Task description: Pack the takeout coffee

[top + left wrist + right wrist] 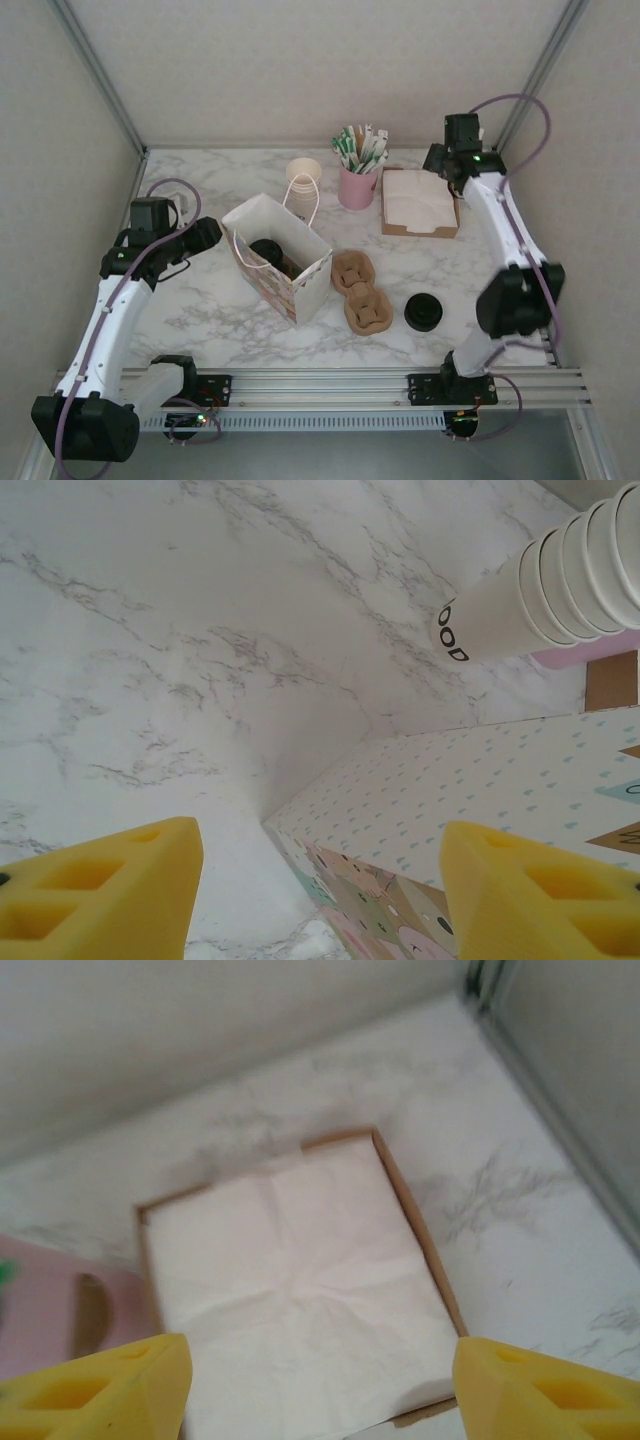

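Note:
My right gripper isn't holding anything above the white napkins, which lie flat in their box. It should move down next onto the middle of the top napkin (420, 200) (292, 1288).
A patterned paper bag (300, 285) stands open at the table's middle. A coffee cup with a black lid (267, 250) sits inside it. My left gripper (212, 235) is at the bag's left side. In the left wrist view its yellow fingers (110, 880) stand open and well apart, with a corner of the bag (480, 780) between them and untouched. My right gripper (438, 160) hovers at the back right over the napkin box (418, 200). Its jaws (320, 1390) are open and empty above the white napkins (300, 1270).
A cardboard cup carrier (360, 292) and a loose black lid (423, 311) lie right of the bag. Behind the bag stand a stack of paper cups (303, 180) and a pink cup of stirrers and packets (357, 180). Walls enclose the table on three sides.

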